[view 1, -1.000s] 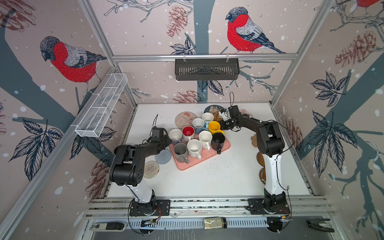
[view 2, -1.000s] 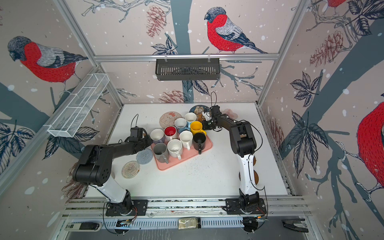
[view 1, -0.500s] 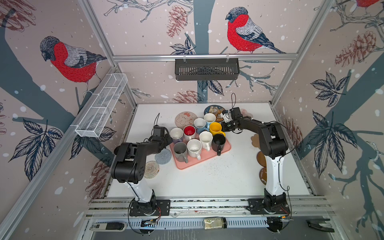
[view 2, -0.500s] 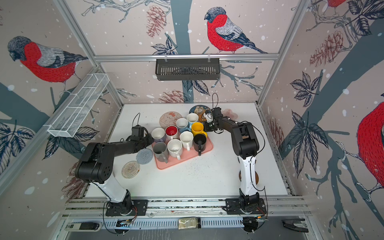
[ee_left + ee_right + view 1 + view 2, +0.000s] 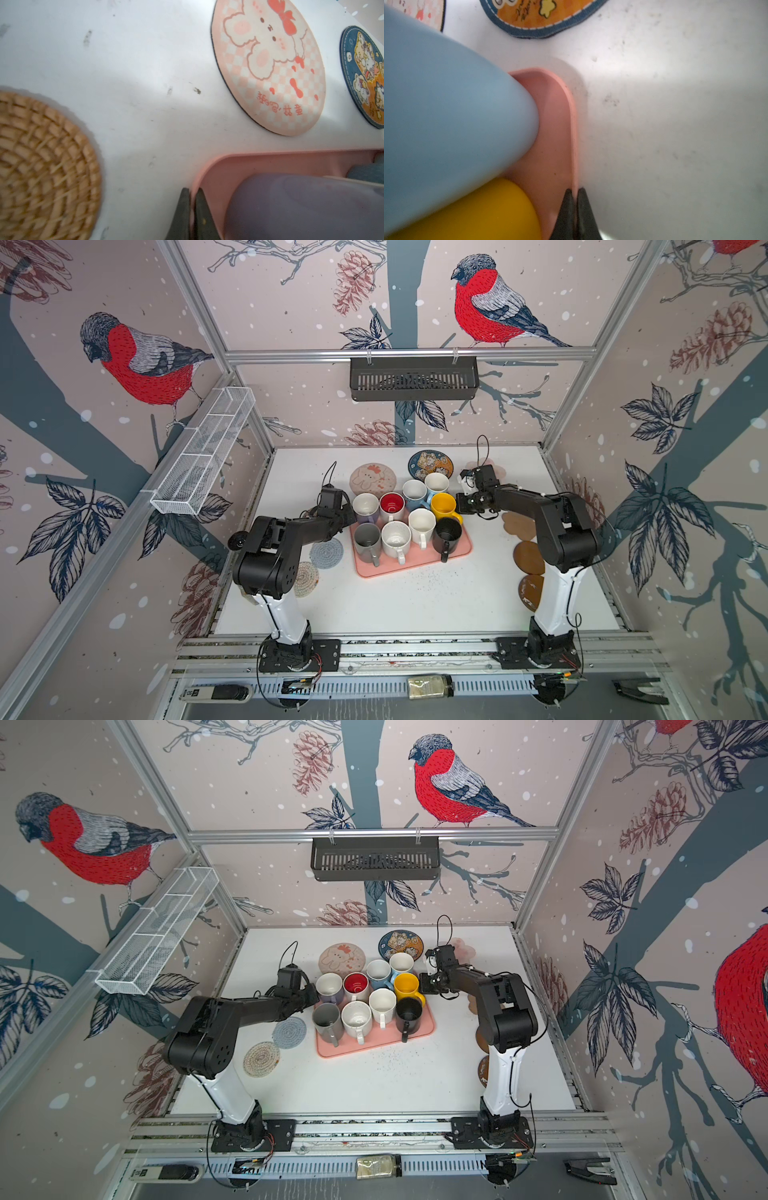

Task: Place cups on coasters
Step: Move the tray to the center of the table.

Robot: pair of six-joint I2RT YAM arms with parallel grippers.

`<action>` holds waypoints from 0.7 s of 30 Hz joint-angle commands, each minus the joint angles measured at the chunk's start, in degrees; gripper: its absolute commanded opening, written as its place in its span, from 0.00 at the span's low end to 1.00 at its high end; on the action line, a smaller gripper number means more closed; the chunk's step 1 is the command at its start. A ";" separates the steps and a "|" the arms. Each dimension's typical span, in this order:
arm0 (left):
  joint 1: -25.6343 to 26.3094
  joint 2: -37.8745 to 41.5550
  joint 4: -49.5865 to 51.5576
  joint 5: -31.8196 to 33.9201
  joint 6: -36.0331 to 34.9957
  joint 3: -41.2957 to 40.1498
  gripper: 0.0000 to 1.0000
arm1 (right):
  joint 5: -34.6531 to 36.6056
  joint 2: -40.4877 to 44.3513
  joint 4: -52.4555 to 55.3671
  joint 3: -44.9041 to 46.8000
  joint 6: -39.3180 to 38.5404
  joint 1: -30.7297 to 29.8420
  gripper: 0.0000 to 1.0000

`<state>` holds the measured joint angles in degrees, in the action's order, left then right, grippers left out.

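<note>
The tray [image 5: 415, 566] crowds the blue cartoon coaster. My right gripper draws the tray's rim back toward my base next, over the bare table nearer me [image 5: 481, 561], and releases it.
Several cups stand packed on a pink tray [image 5: 415, 566]: lavender [image 5: 365, 506], red-inside white [image 5: 391, 505], light blue [image 5: 414, 491], yellow [image 5: 444, 506], grey [image 5: 368, 537], black [image 5: 446, 531] and white ones. My left gripper [image 5: 193, 190] is shut on the tray's left rim beside the lavender cup [image 5: 301, 207]. My right gripper [image 5: 574, 190] is shut on the tray's right rim by the yellow cup [image 5: 477, 214]. All coasters are bare: beige cartoon [image 5: 372, 479], blue cartoon [image 5: 431, 464], grey round [image 5: 327, 552], cream round [image 5: 306, 578], straw [image 5: 41, 166].
A tan cloud-shaped coaster [image 5: 517, 526] and two brown discs [image 5: 528, 558] lie by the right arm, partly hidden behind it. A pink flower coaster [image 5: 494, 468] peeks out behind the right wrist. A black basket [image 5: 413, 379] hangs on the back wall.
The right arm has shifted slightly to the right, with its gripper settled at the tray's right rim. The left arm and the cups have also shifted slightly to the right.
</note>
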<state>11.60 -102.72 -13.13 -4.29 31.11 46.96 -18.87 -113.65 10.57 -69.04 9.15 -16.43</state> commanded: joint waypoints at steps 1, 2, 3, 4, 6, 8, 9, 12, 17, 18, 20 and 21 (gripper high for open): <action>1.34 -0.97 3.14 -7.32 0.85 -0.06 0.00 | -0.86 2.48 2.55 4.71 5.38 -0.31 0.03; 1.48 -0.90 2.78 -7.76 0.89 -0.45 0.00 | -0.74 3.86 1.80 6.41 6.05 -0.36 0.03; 1.50 -0.77 2.50 -8.20 0.89 -0.83 0.00 | -0.59 5.00 1.14 7.91 6.67 -0.35 0.03; 1.56 -0.44 2.12 -8.64 0.92 -1.50 0.00 | -0.51 6.26 0.55 9.64 7.21 -0.36 0.03; 1.88 0.42 1.53 -9.20 0.97 -2.56 0.00 | 0.06 8.78 -0.30 12.52 7.95 -0.44 0.03; 2.98 0.89 3.09 -8.35 0.31 -2.58 0.00 | 0.16 11.30 -1.14 15.31 8.50 -0.29 0.03; 4.04 1.00 4.87 -6.79 -0.30 -2.09 0.00 | 0.37 12.36 -1.27 16.41 8.77 -0.23 0.03; 6.45 1.17 7.22 -4.62 -0.97 -1.33 0.00 | 0.75 16.13 -2.10 20.18 10.11 -0.18 0.03; 8.18 2.72 4.77 -5.68 1.17 -4.43 0.00 | 1.33 21.74 -3.48 25.85 12.14 -1.10 0.03; 8.78 3.20 4.82 -5.33 1.26 -4.79 0.00 | 1.49 22.40 -3.76 26.77 12.28 -1.15 0.03; 9.54 4.46 5.07 -4.68 1.45 -5.93 0.00 | 1.48 23.47 -4.31 28.49 12.63 -1.15 0.03; 9.59 5.05 4.91 -4.71 1.73 -6.57 0.00 | 1.34 23.90 -4.49 29.08 12.89 -1.15 0.03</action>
<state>19.97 -98.54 -14.11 -1.83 29.21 41.69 -11.79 -90.74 5.89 -41.23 18.50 -16.84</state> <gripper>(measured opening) 0.075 0.066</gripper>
